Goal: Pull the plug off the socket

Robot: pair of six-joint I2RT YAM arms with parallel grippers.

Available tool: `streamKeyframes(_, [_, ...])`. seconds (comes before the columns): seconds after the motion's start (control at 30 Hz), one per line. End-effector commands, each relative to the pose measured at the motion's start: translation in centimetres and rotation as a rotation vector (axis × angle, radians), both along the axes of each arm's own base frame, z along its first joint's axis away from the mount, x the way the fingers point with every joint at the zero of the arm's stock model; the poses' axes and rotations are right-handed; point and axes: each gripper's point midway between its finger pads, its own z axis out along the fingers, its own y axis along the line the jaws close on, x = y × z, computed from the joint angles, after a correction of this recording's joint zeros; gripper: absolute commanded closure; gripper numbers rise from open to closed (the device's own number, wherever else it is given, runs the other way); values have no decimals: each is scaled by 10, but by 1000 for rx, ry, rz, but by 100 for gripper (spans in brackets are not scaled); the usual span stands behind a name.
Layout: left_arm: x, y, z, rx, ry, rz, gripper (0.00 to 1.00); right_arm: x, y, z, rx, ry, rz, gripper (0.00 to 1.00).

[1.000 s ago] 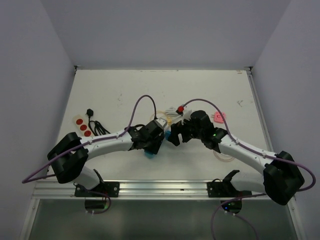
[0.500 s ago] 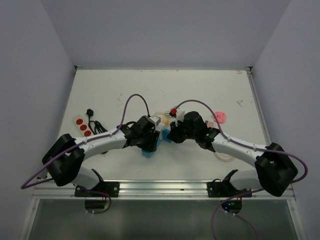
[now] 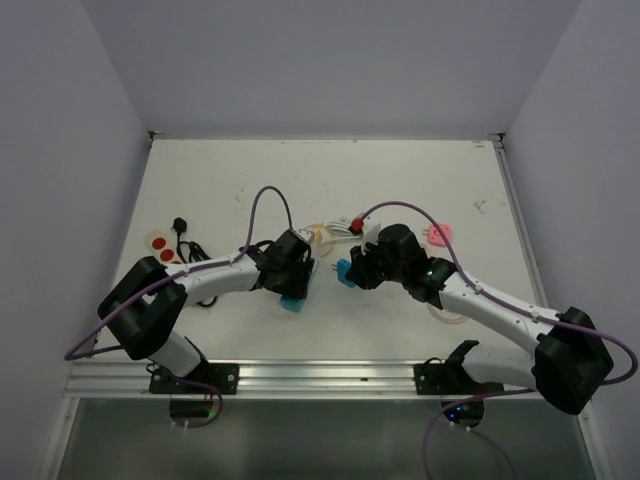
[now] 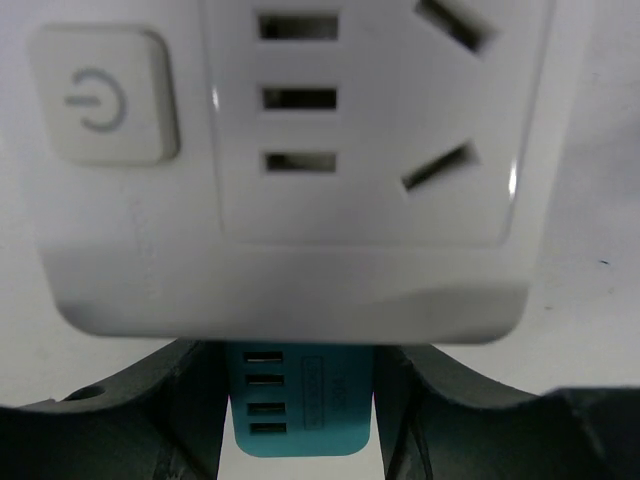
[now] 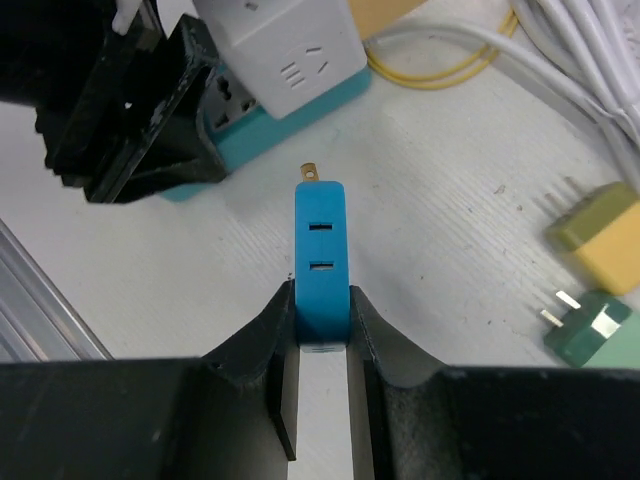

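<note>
I will next swing my right gripper away from the socket [image 3: 291, 303] to let go of the blue plug on the tabletop beyond the green plug, because the blue plug's prong is already out.
The socket [image 4: 290, 150] is a white block with a teal base [image 4: 300, 405]. My left gripper [image 4: 300, 400] is shut on that teal base, one dark finger on each side. In the top view the left gripper [image 3: 293, 282] holds the socket [image 3: 291, 303] on the table just left of centre. The blue plug [image 5: 320, 265] is clamped between my right gripper's [image 5: 320, 300] fingers, its brass prong [image 5: 309, 173] bare and pointing at the socket [image 5: 290, 55], a short gap away. From above, the plug [image 3: 343, 272] sits at the right gripper's tip, apart from the socket.
A yellow plug [image 5: 592, 240] and a green plug [image 5: 590, 325] lie right of the right gripper, with white cables [image 5: 560, 40] and a yellow cord [image 5: 440, 70] behind. A power strip with red buttons [image 3: 165, 253] and a black cable [image 3: 195, 252] lie far left; a pink item [image 3: 438, 235] lies right.
The right gripper closed on the blue plug and drew back to the right, so the plug is now clear of the socket. The left gripper kept its hold on the socket.
</note>
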Motion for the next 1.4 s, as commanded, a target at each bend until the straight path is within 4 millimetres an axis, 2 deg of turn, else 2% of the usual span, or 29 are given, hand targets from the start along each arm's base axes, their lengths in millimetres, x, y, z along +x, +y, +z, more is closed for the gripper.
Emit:
streamKeyframes(0.0, [0, 52, -21, 223, 33, 157, 100, 1, -7, 21, -22, -29, -8, 100])
streamKeyframes(0.13, [3, 52, -19, 222, 20, 164, 100, -2, -17, 25, -56, -20, -32, 100])
streamKeyframes(0.27, [5, 44, -9, 172, -2, 138, 100, 6, -29, 33, -62, -42, -131, 100])
streamKeyframes(0.4, [7, 40, -2, 140, -33, 103, 100, 24, -60, 38, -87, -65, -317, 100])
streamKeyframes(0.5, [7, 36, 5, 105, -58, 74, 100, 38, -91, 38, -41, -29, -486, 100])
streamKeyframes(0.53, [7, 35, 7, 96, -63, 66, 100, 46, -110, 38, -27, -19, -568, 100])
streamKeyframes(0.63, [7, 34, 13, 70, -90, 43, 100, 51, -144, 30, 16, 19, -726, 100])
streamKeyframes(0.7, [7, 34, 17, 60, -106, 27, 100, 50, -152, 20, 54, 66, -776, 100])
streamKeyframes(0.73, [7, 33, 18, 55, -112, 20, 100, 55, -163, 18, 81, 74, -820, 100])
streamKeyframes(0.83, [6, 31, 22, 29, -123, 1, 100, 54, -175, -2, 153, 150, -890, 100])
streamKeyframes(1.07, [2, 33, 23, 23, -125, -2, 100, 67, -197, -16, 268, 216, -1024, 100])
streamKeyframes(1.37, [1, 33, 23, 20, -123, -4, 100, 62, -190, -56, 266, 392, -1028, 100])
